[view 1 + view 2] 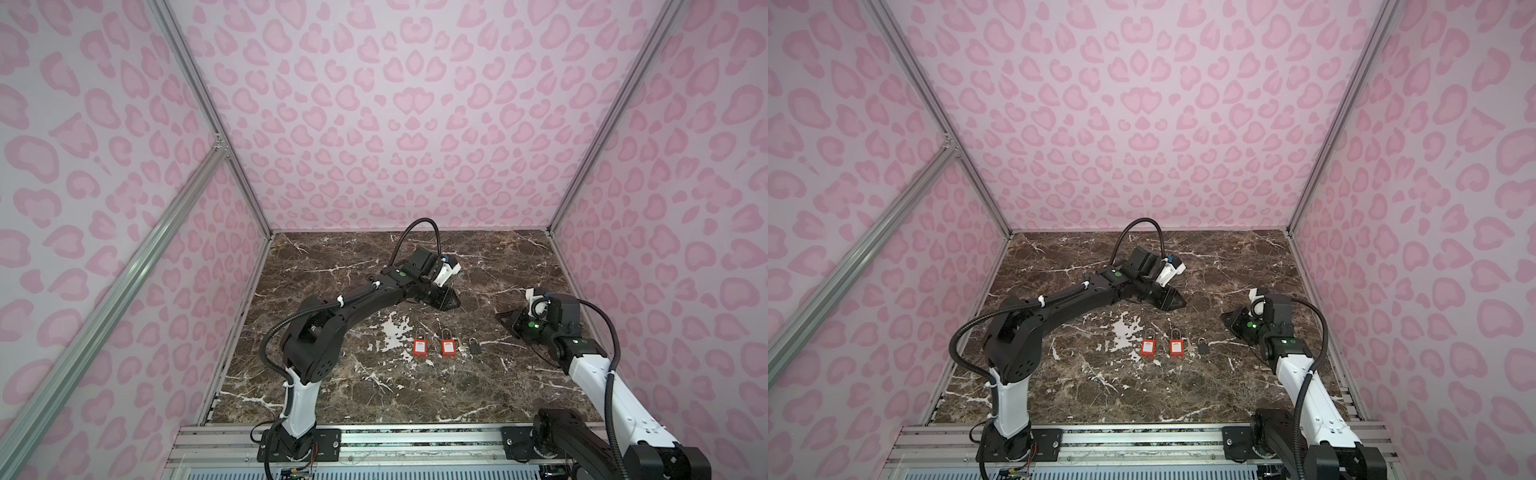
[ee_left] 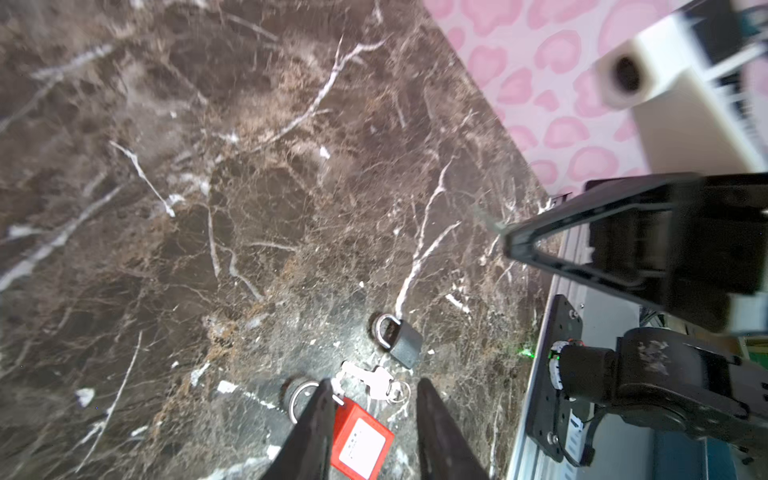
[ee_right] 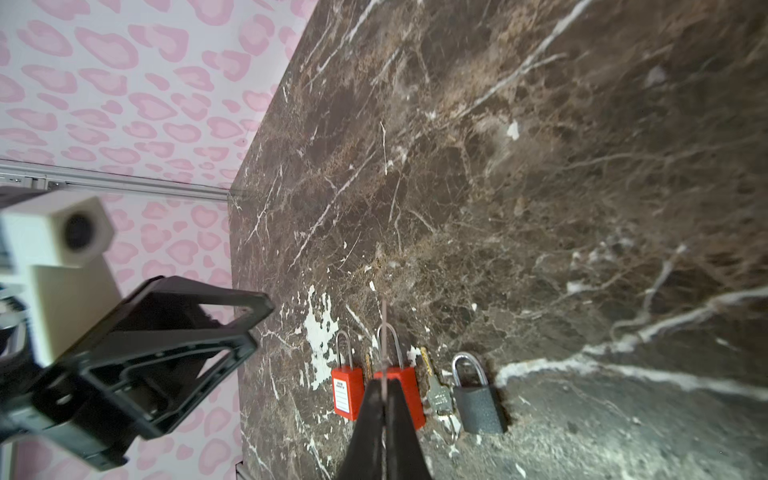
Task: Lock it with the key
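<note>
The bare marble beside the grey padlock (image 1: pixel 475 345) is below my right gripper, nearer my base. My right gripper will go down and back next to let go of the key there.
Two red padlocks (image 1: pixel 420 347) (image 1: pixel 447 348) and a grey padlock (image 1: pixel 475 345) lie in a row on the marble table (image 1: pixel 374 395), shackles pointing to the back. My right gripper (image 3: pixel 384 384) is shut on a key (image 3: pixel 385 328), whose thin blade sticks out past the fingertips; it hovers right of the row (image 1: pixel 500 316). My left gripper (image 2: pixel 374 388) hangs open and empty behind the row (image 1: pixel 454 302). Under it lie a red padlock (image 2: pixel 361 440) and a spare key on a ring (image 2: pixel 374 380).
Another small key (image 3: pixel 368 365) lies between the two red padlocks. Pink patterned walls (image 1: pixel 395 124) close in the table on three sides. An aluminium rail (image 1: pixel 415 440) with both arm bases runs along the front edge.
</note>
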You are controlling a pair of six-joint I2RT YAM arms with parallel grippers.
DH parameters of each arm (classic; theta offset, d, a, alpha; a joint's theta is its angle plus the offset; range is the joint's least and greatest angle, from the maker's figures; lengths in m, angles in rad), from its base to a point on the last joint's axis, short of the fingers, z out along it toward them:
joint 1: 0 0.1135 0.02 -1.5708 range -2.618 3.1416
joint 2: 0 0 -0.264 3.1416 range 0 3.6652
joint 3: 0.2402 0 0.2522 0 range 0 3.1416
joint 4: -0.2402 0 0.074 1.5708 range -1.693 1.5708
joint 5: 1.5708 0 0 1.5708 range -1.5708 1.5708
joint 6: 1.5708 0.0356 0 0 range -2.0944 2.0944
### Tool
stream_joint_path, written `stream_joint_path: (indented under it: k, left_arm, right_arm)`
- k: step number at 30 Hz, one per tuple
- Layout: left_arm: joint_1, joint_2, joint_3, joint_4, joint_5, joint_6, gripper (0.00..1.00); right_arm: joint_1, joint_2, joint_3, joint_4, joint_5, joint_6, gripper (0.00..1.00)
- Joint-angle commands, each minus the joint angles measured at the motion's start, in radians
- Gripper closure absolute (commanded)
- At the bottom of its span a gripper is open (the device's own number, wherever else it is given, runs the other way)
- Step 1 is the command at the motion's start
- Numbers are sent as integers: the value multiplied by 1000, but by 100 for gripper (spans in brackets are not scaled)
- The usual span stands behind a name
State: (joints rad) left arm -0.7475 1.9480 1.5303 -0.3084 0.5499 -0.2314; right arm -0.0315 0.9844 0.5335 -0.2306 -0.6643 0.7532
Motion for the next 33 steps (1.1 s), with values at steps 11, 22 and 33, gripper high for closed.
stream_joint_path:
  k: [11, 22, 33]
  left_arm:
    - [25, -105, -111, 83, -19, -33, 65]
    - [27, -108, -101, 70, -15, -28, 65]
    - [28, -112, -96, 73, -11, -39, 65]
  right_arm:
    - [74, 66, -95, -2, -26, 99, 100]
    - [78, 28, -188, 80, 11, 137, 100]
    - [77, 132, -164, 109, -16, 88, 100]
